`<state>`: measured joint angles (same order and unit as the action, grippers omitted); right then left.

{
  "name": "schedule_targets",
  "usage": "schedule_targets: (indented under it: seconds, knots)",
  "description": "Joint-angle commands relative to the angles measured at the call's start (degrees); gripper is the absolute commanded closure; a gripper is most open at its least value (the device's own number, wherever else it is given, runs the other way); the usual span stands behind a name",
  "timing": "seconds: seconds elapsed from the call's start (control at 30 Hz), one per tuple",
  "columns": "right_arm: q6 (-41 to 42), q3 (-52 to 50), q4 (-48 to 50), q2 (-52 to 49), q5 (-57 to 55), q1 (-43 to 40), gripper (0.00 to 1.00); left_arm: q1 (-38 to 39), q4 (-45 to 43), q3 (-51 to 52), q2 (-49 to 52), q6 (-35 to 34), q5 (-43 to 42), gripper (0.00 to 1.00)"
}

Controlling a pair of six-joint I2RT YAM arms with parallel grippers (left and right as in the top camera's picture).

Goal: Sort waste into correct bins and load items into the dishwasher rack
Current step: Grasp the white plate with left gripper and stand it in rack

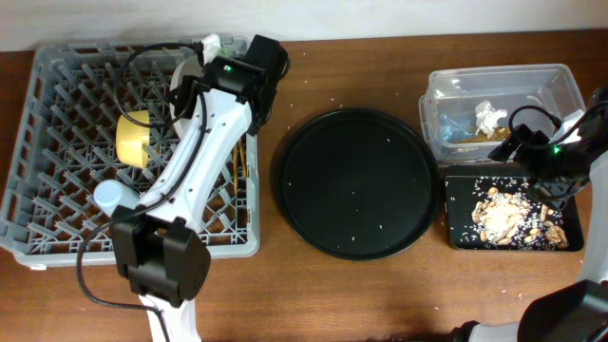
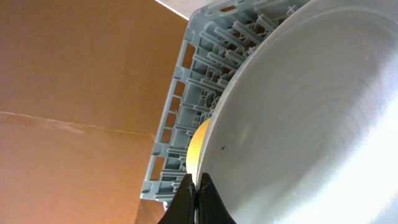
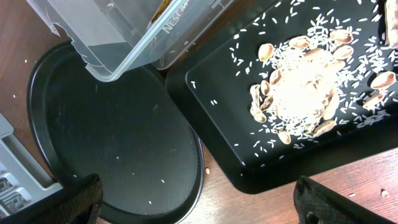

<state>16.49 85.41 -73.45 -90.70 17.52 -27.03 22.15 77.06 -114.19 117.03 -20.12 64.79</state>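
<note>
The plate (image 1: 180, 69) is already on edge. I will next lower my left gripper to set it among the rack's wires between the yellow bowl and chopsticks, and then let go of the plate's rim.
My left gripper (image 1: 193, 85) is over the back of the grey dishwasher rack (image 1: 57, 228), shut on the rim of the pale grey-green plate (image 1: 180, 69), which it holds on edge. In the left wrist view the plate (image 2: 311, 118) fills the right side, the jaws (image 2: 198, 190) pinch its rim, and the yellow bowl (image 2: 198, 146) shows behind it. The yellow bowl (image 1: 133, 139) and light-blue cup (image 1: 112, 195) sit in the rack. Chopsticks (image 1: 241, 160) lie by its right wall. My right gripper (image 1: 538, 167) (image 3: 199, 208) is open and empty above the back edge of the shallow black tray (image 3: 217, 87), which holds food scraps (image 1: 508, 217) (image 3: 305, 87).
The clear tub (image 1: 560, 81) (image 3: 118, 37) at the back right holds white tissue (image 1: 489, 116) and a brown wrapper (image 1: 470, 139). The large round black tray (image 1: 356, 185) (image 3: 118, 137) lies in the middle with a few rice grains. The pink cup is not in view.
</note>
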Motion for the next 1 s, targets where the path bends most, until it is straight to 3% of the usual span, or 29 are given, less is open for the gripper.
schedule_targets:
  seconds: [0.0,0.27,0.37,0.5,0.53,0.57,0.6,0.83,0.97]
  knots:
    - [0.0,0.6,-0.1,0.2,0.3,-0.4,0.01,-1.0,-0.1,0.0,2.0,0.0,1.9,1.0]
    - [0.0,0.6,0.0,0.2,0.3,-0.4,0.02,-1.0,2.1,0.0,2.6,0.0,4.9,1.0]
    - [0.0,0.6,0.0,0.2,0.3,-0.4,0.02,-1.0,1.2,0.0,2.6,0.0,-2.6,0.98]
    - [0.0,0.6,0.0,0.2,0.3,-0.4,0.02,-0.9,2.3,-0.2,2.1,-1.3,-16.1,0.55]
    - [0.0,0.6,-0.1,0.2,0.3,-0.4,0.02,-1.0,3.5,-0.6,1.2,-3.6,-17.7,0.35]
    - [0.0,0.6,0.0,0.2,0.3,-0.4,0.02,-1.0,4.3,-1.2,-0.4,-4.7,-20.1,0.3]
    - [0.0,0.6,-0.1,0.2,0.3,-0.4,0.02,-1.0,5.3,-2.5,-3.7,-4.7,-25.3,0.01]
    - [0.0,0.6,0.0,0.2,0.3,-0.4,0.02,-0.9,8.7,-4.3,-29.6,-4.7,-49.9,0.01]
    - [0.0,0.6,-0.1,0.2,0.3,-0.4,0.02,-0.9,12.2,-4.3,-42.8,-4.5,-50.8,0.01]
